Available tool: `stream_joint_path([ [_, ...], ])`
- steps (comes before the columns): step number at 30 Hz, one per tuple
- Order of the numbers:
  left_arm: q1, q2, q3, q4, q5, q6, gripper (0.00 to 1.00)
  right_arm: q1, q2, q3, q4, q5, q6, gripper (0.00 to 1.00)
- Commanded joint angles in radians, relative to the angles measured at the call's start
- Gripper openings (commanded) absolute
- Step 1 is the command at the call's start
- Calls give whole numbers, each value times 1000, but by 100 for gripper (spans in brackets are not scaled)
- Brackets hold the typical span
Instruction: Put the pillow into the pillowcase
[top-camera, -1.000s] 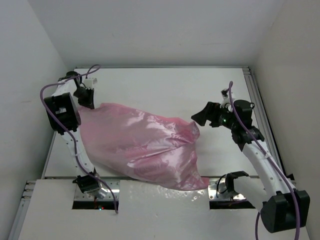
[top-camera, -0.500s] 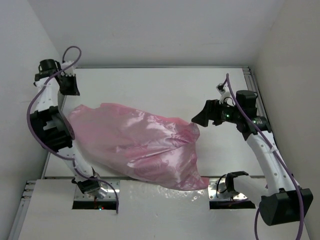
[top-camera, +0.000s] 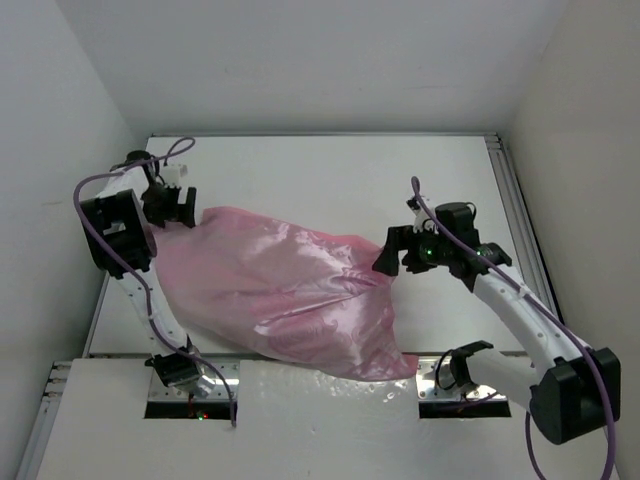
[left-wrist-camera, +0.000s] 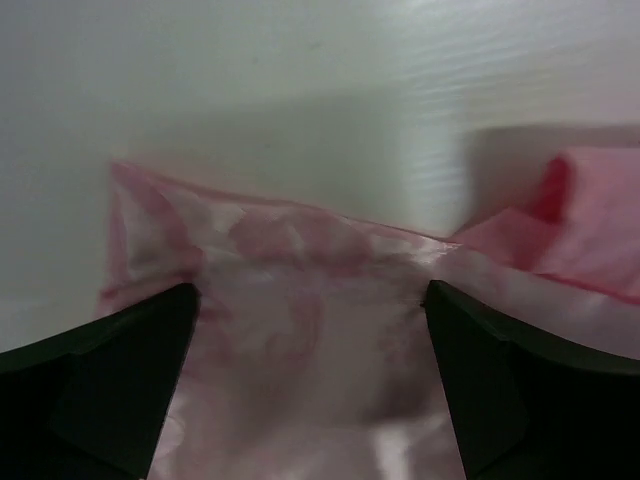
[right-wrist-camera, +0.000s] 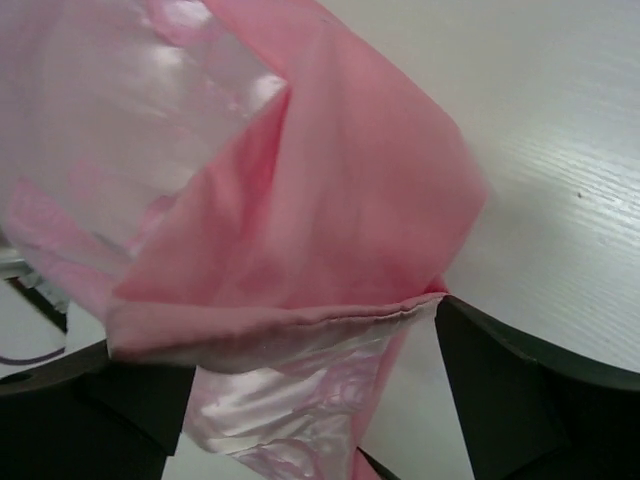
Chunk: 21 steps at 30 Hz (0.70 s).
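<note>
My left gripper will stay where it hangs, and then it will close its open fingers on the far corner of the pillowcase.
The pink satin pillowcase (top-camera: 280, 290) lies bulging across the table from back left to front right. No pillow shows; the fabric covers whatever fills it. My left gripper (top-camera: 182, 206) hangs open over the pillowcase's left corner. In the left wrist view the pillowcase (left-wrist-camera: 300, 340) spans the gap between the wide-apart jaws of the left gripper (left-wrist-camera: 310, 292). My right gripper (top-camera: 391, 254) is open at the right upper corner. In the right wrist view the stitched hem of the pillowcase (right-wrist-camera: 300, 240) runs across the right gripper (right-wrist-camera: 285, 335), unpinched.
White table (top-camera: 330, 175) boxed in by white walls at left, back and right. A metal rail (top-camera: 515, 200) runs along the right edge. The pillowcase's front corner (top-camera: 395, 365) overhangs the near board beside the right arm's base (top-camera: 460, 370).
The left gripper rose toward the back-left wall, came back down to the left corner and opened. The right gripper moved left and lower onto the pillowcase's hem.
</note>
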Motion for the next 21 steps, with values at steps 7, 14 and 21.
stream_joint_path([
  [7,-22,62,-19,27,-80,12,58,14,89,-24,133,65,47,44],
  [14,23,-21,37,-66,86,3,0,-38,83,54,230,146,62,0],
  [21,90,-244,246,-47,239,-85,0,-162,92,359,274,234,50,0],
])
